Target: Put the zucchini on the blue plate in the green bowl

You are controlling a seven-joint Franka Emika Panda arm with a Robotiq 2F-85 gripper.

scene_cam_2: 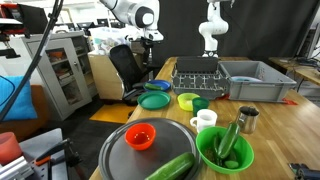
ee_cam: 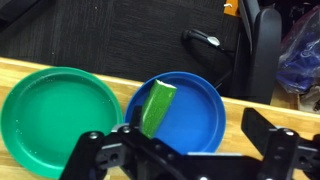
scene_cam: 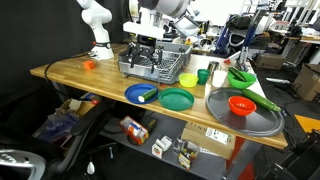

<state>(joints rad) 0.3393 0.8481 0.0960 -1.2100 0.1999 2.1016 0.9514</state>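
My gripper is above the zucchini (scene_cam: 149, 94) (ee_cam: 157, 107), which lies at an angle and to my gripper's left in the wrist view. I should move my gripper down, and turn and shift it onto the zucchini.
The zucchini (ee_cam: 157, 107), a short dark-green cylinder, lies on the left part of the blue plate (ee_cam: 200, 115); it also shows in an exterior view (scene_cam: 150, 96). The blue plate (scene_cam: 134, 93) (scene_cam_2: 160, 88) sits at the table's edge beside a dark-green plate (ee_cam: 55, 115). My gripper (ee_cam: 190, 150) is open and empty, above the blue plate with its fingers on either side. It hangs well above the plate in both exterior views (scene_cam: 143, 58) (scene_cam_2: 152, 52). The lime-green bowl (scene_cam: 241, 77) (scene_cam_2: 212, 150) stands farther along the table and holds a long green vegetable.
A dish rack (scene_cam: 155, 66) and a grey bin (scene_cam_2: 255, 80) stand behind the plates. A yellow bowl (scene_cam_2: 187, 100), a white cup (scene_cam_2: 206, 119) and a metal cup (scene_cam_2: 247, 120) stand mid-table. A red bowl (scene_cam: 242, 104) sits on a grey round tray (scene_cam: 262, 122).
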